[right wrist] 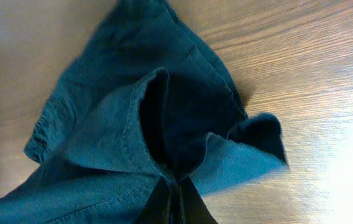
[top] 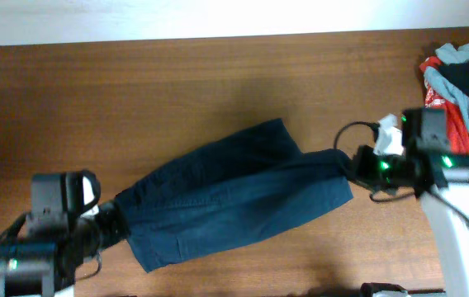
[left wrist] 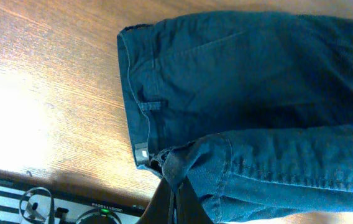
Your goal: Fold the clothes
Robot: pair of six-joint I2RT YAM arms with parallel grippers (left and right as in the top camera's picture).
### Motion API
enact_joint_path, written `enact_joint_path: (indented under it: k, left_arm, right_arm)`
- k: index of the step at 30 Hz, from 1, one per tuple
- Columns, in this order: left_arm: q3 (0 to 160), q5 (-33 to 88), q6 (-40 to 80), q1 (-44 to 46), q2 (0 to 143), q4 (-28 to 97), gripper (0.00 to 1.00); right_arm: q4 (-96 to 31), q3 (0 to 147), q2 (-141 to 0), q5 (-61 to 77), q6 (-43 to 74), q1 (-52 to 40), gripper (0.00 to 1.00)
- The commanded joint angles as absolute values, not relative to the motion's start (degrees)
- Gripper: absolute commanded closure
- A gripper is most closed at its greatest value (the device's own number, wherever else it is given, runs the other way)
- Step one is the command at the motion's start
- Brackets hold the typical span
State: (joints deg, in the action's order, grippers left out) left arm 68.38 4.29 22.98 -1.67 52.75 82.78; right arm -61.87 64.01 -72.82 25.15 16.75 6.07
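Note:
The robot should next use its right gripper to carry the leg-hem end outward over the bare under leg, toward the far corner [top: 282, 129] [right wrist: 153, 11].
The clothes [top: 234, 194], a plain navy shorts-like garment, lie stretched diagonally across the wooden table, folded lengthwise with one leg over the other. My left gripper [top: 112, 216] is shut on the waistband end at the lower left; in the left wrist view its fingers [left wrist: 175, 200] pinch a fold of the clothes [left wrist: 251, 106] beside the waistband. My right gripper [top: 348, 162] is shut on the leg-hem end at the right; in the right wrist view the jaws [right wrist: 175, 193] clamp bunched hem fabric of the clothes [right wrist: 114, 130], which puffs open above them.
A pile of other garments, red [top: 442, 91], grey-blue [top: 466, 62] and dark, sits at the table's right edge close behind the right arm. A pale wall strip [top: 218, 16] runs along the table's far edge.

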Motion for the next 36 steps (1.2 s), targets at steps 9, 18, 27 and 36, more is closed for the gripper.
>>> enact_joint_path:
  k: [9,18,27,36]
  left_arm:
    - [69.41,-3.97,22.85,-2.04,73.06,71.77,0.95]
    - [69.43,-9.28,22.85,-2.15,85.52,66.65,0.85]
    - [72.34,-9.54,22.76,-2.0,81.34,70.06,0.45]
    - [65.39,2.66,14.66,8.88,85.71,54.96,0.87]
  right_arm:
    - [-44.66,64.69,-90.56,24.88,15.44,-0.08,0.96]
    - [-38.83,64.69,-90.83,20.25,16.95,0.01,0.48]
    - [-46.59,64.71,-90.78,20.23,16.67,1.32,0.42]
    - [-47.83,62.06,-92.88,18.39,8.08,-11.38,0.96]
